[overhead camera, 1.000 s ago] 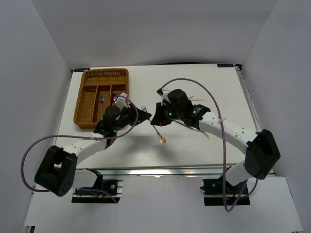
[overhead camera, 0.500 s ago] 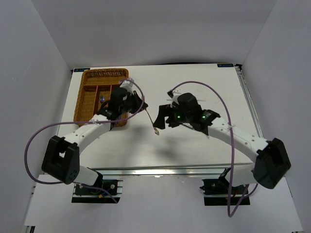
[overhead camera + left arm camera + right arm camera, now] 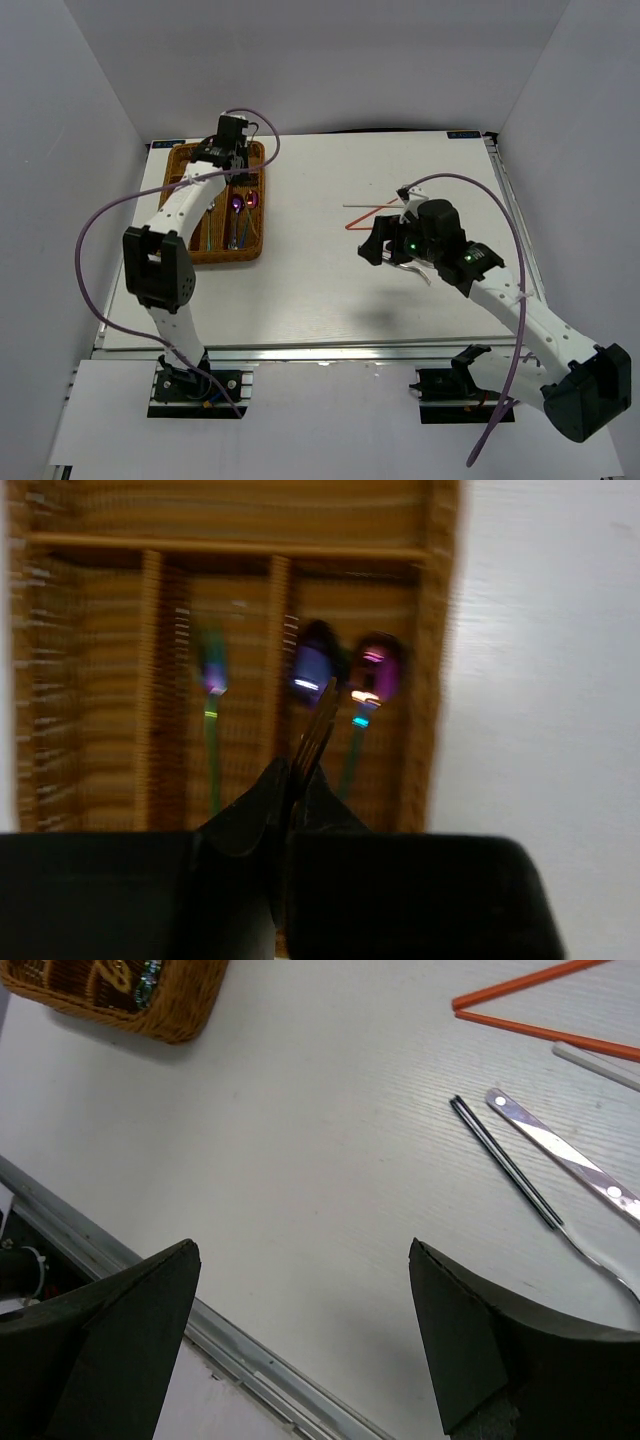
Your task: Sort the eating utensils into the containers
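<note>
I need to move my left gripper to the left in its wrist view next and down into the tray's middle slot to release the gold utensil (image 3: 318,723), since purple spoons lie beneath it.
The brown wicker tray (image 3: 176,228) sits at the far left of the table. Over its far end hangs my left gripper (image 3: 232,160), shut on a slim gold utensil (image 3: 318,723) that sticks out past the fingertips above the tray's right long slot. Two purple spoons (image 3: 313,666) (image 3: 377,672) lie in that slot, and a blue-green utensil (image 3: 212,676) lies in the middle slot. My right gripper (image 3: 302,1250) stands wide open over bare table with nothing between its fingers. Red chopsticks (image 3: 548,1032), a white chopstick (image 3: 600,1065) and a silver utensil (image 3: 560,1155) lie near it.
The tray's crosswise slot (image 3: 230,515) runs along its far end. A thin dark strip (image 3: 505,1160) lies beside the silver utensil. The table's metal front rail (image 3: 210,1335) is well in front of the right gripper. A tray corner (image 3: 150,1000) shows far left in the right wrist view.
The left arm has swung from mid-table to above the tray, carrying the gold utensil. The right gripper has let go of it, opened wide and drawn back to the right.
</note>
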You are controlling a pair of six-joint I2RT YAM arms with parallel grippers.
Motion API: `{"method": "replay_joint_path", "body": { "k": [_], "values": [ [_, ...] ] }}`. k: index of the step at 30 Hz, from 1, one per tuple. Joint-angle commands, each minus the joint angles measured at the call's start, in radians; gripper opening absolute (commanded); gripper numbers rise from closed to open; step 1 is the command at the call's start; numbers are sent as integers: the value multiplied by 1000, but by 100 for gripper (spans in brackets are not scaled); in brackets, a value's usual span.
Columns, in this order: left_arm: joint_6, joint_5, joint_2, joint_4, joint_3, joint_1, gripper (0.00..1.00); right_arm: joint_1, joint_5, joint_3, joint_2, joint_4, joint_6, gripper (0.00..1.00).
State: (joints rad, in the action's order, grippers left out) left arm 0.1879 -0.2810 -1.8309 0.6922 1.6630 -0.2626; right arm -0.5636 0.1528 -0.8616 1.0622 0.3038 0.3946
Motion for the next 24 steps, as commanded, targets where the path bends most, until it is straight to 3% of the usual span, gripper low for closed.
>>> {"method": "replay_joint_path", "body": {
  "k": [1,5,9,16,24],
  "values": [
    [-113,-246,-60,144,139,26,0,28,-30,24,-44,53,-63,89],
    [-143,-391,-204,207,303,60,0,47,-61,53,-99,86,-82,89],
    [-171,-425,-260,207,371,72,0,54,-65,64,-125,95,-88,89],
    [-269,-481,-278,93,325,79,0,57,-45,78,-130,92,-92,89],
    [-330,-431,-284,20,219,95,0,57,-45,93,-127,87,-96,89]
  ]
}}
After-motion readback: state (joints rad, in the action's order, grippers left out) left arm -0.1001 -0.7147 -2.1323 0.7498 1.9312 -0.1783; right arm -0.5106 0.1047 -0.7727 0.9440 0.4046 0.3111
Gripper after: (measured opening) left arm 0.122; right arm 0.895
